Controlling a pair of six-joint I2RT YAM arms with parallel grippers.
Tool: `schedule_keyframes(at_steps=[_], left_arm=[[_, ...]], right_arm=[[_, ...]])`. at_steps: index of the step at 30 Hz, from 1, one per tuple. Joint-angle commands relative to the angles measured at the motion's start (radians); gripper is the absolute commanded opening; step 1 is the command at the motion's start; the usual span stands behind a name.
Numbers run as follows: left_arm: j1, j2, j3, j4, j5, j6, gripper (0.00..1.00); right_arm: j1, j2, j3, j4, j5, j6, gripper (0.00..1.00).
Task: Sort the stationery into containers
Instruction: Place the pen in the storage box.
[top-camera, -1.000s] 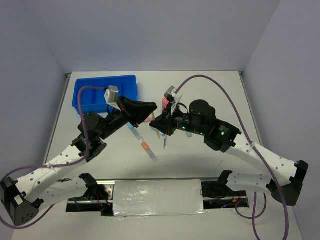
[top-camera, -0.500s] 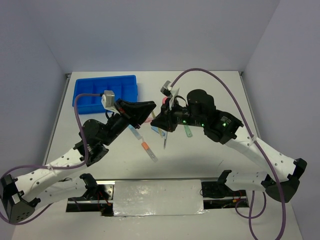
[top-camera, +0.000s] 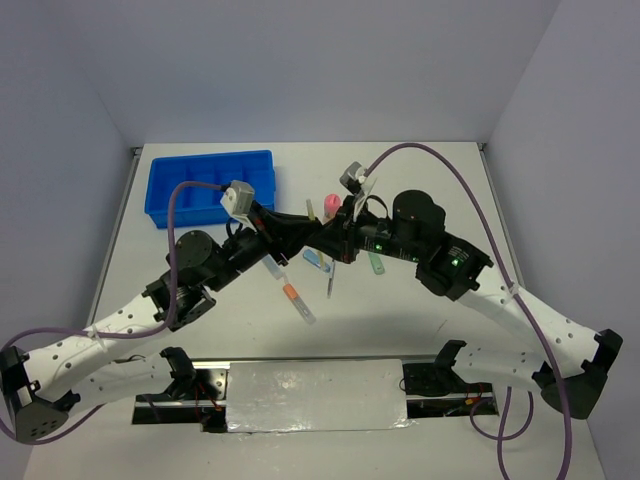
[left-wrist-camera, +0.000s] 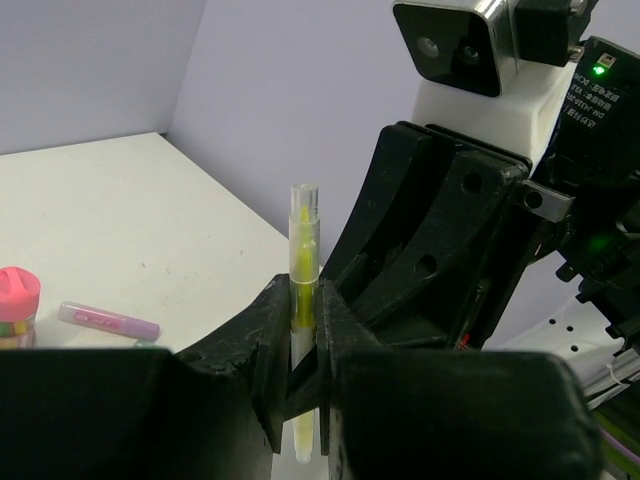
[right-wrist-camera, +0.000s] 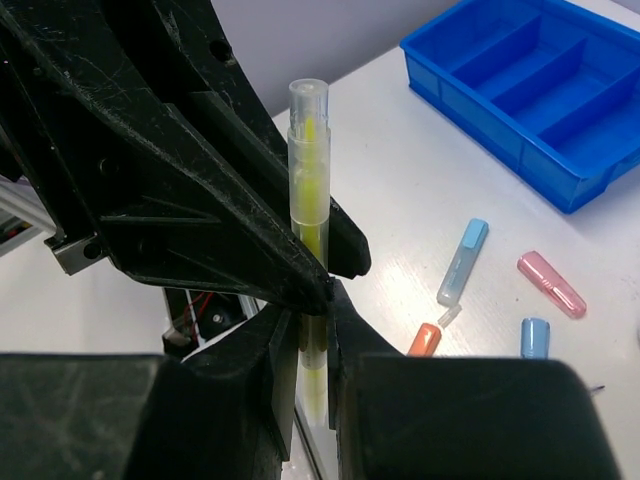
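The thin yellow pen goes over the blue tray's end section (top-camera: 258, 172) by the grippers next. That section is empty, so my left gripper turns outward and releases there.
A thin yellow pen (left-wrist-camera: 303, 240) stands upright, held by both grippers above the table's middle. My left gripper (left-wrist-camera: 302, 330) is shut on its middle, and my right gripper (right-wrist-camera: 314, 335) is shut on the same pen (right-wrist-camera: 309, 160) lower down. In the top view the left gripper (top-camera: 310, 231) and the right gripper (top-camera: 327, 240) meet tip to tip and hide only the pen's middle. The blue tray (top-camera: 210, 158) sits at the back left, with its compartments showing in the right wrist view (right-wrist-camera: 490, 125).
Loose on the table under the grippers: a pink-capped cylinder (top-camera: 332, 207), a light blue marker (top-camera: 318, 261), an orange marker (top-camera: 291, 294), a green marker (top-camera: 376, 264), a dark pen (top-camera: 330, 283). A pink marker (right-wrist-camera: 552, 284) lies near the tray.
The two grippers, apart a second ago, have closed in on each other and now meet, both shut on the yellow pen. The left one moved right, and the right wrist shifted slightly right.
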Motion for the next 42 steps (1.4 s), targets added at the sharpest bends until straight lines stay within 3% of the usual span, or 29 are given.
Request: schedule_keyframes(at_steps=[1, 3, 6, 10, 16, 22, 25, 32, 42], left_arm=[[-0.03, 0.029, -0.007, -0.162, 0.098, 0.022, 0.09], [-0.03, 0.019, -0.001, -0.162, 0.07, 0.036, 0.0], [-0.028, 0.012, 0.015, -0.172, 0.023, 0.05, 0.0], [0.034, 0.047, 0.065, -0.244, -0.095, 0.036, 0.0], [0.201, 0.114, 0.131, -0.313, -0.097, 0.029, 0.0], [0.327, 0.329, 0.281, -0.359, -0.273, 0.159, 0.0], [0.408, 0.491, 0.369, -0.281, -0.358, 0.209, 0.0], [0.545, 0.881, 0.692, -0.256, -0.348, 0.294, 0.0], [0.62, 1.092, 0.768, -0.169, -0.316, 0.305, 0.01]], right_arm=[[-0.002, -0.017, 0.01, 0.296, -0.008, 0.012, 0.0], [0.0, -0.007, -0.008, 0.298, -0.054, 0.008, 0.0], [0.0, -0.001, -0.045, 0.316, -0.132, 0.003, 0.04], [-0.009, -0.018, -0.112, 0.347, -0.097, 0.014, 0.99], [-0.062, -0.023, -0.2, 0.307, 0.004, 0.037, 1.0], [-0.128, -0.073, -0.283, 0.209, 0.219, 0.086, 1.0], [-0.134, -0.13, -0.329, 0.215, 0.193, 0.087, 1.0], [-0.129, -0.21, -0.361, 0.138, 0.135, 0.066, 1.0], [-0.131, -0.237, -0.355, 0.118, 0.063, 0.047, 1.0]])
